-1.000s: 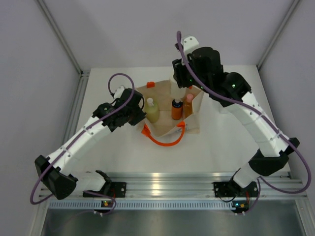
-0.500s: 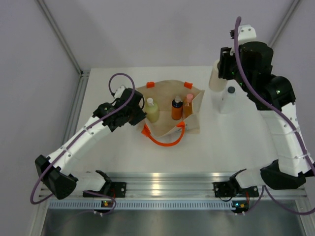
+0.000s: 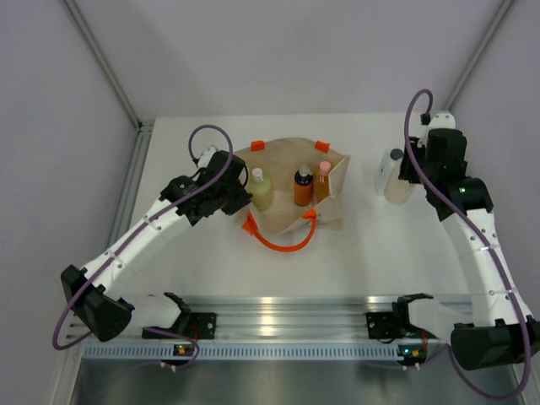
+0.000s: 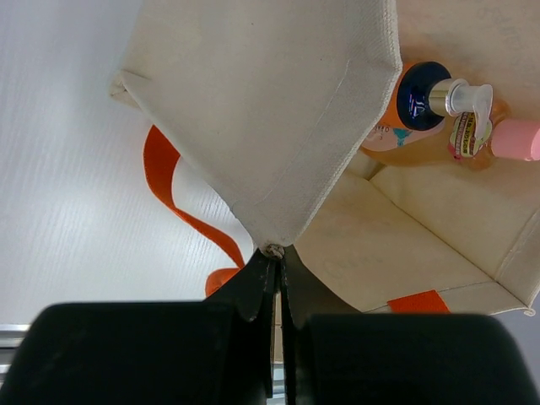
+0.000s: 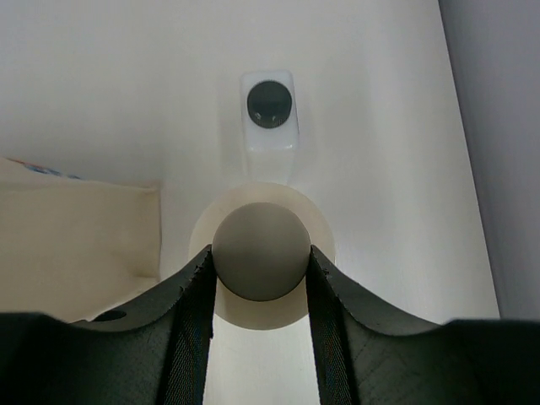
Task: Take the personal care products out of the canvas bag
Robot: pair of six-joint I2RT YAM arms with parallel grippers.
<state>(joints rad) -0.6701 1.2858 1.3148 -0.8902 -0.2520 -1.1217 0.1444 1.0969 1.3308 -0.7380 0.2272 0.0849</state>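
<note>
The bare table below is nearer than the white bottle and clear of the bag (image 3: 333, 202), so my right gripper will next lower the cylinder upright there and release its cap.
The canvas bag (image 3: 333, 202) lies open mid-table with orange handles (image 3: 283, 240). Inside it are a pale yellow-green bottle (image 3: 260, 191), an orange bottle with dark cap (image 3: 303, 187) and a slim amber bottle with pink cap (image 3: 323, 179). My left gripper (image 3: 242, 197) is shut on the bag's left rim corner (image 4: 272, 248). To the right of the bag, my right gripper (image 5: 260, 263) is shut on the grey cap of the cream cylinder (image 5: 261, 253), held upright. I cannot tell whether the cylinder touches the table. Just beyond it stands a white bottle with dark cap (image 5: 270, 114).
Grey walls close in the table on the right (image 3: 498, 152) and at the back. An aluminium rail (image 3: 278, 316) runs along the near edge by the arm bases. The bag's right side (image 5: 76, 228) lies left of the held cylinder.
My right arm has swung from above the bag out to the right and come down with the cream cylinder beside the white bottle. The left gripper and the bag have stayed put.
</note>
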